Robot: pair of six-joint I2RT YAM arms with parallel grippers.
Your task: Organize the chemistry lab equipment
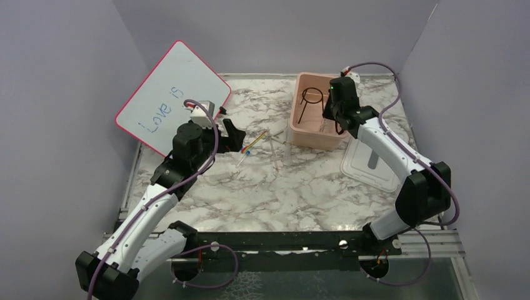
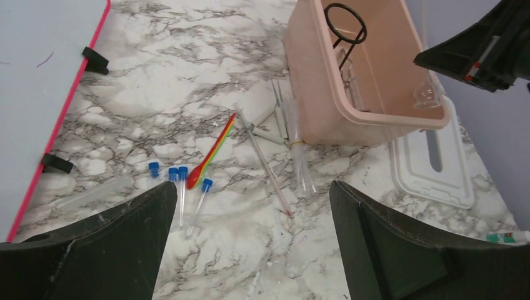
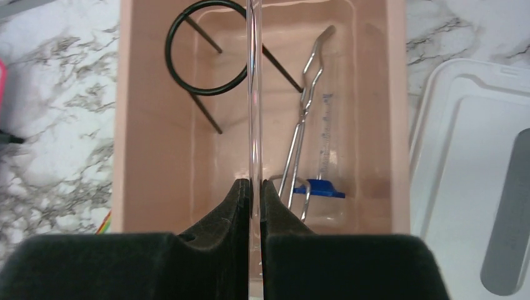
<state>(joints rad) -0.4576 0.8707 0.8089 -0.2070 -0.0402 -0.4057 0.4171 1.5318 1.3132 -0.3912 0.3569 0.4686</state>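
Observation:
I will next lower my right gripper into the pink tub over the metal tongs (image 1: 320, 117) (image 3: 302, 120) and open it, because the thin clear tube is still hanging above the bottom of the pink tub.
My right gripper (image 3: 255, 185) is shut on a thin clear tube (image 3: 253, 81) that points straight ahead over the pink tub (image 3: 124, 125). In the tub lie a black wire ring stand (image 3: 206, 59), metal tongs (image 3: 305, 112) and a clear cylinder with a blue base (image 3: 325, 187). My left gripper (image 2: 252, 187) hangs open above the marble table, holding nothing. Ahead of it lie a red-yellow rod (image 2: 215, 150), several blue-capped vials (image 2: 181, 187), a thin red-tipped rod (image 2: 270, 172) and clear tubes (image 2: 301, 159) beside the tub wall (image 2: 312, 94).
A pink-rimmed whiteboard (image 1: 172, 94) leans at the back left, close to my left arm. The tub's white lid (image 1: 375, 164) lies flat to the right of the tub (image 1: 299, 134). Grey walls close in the table on three sides.

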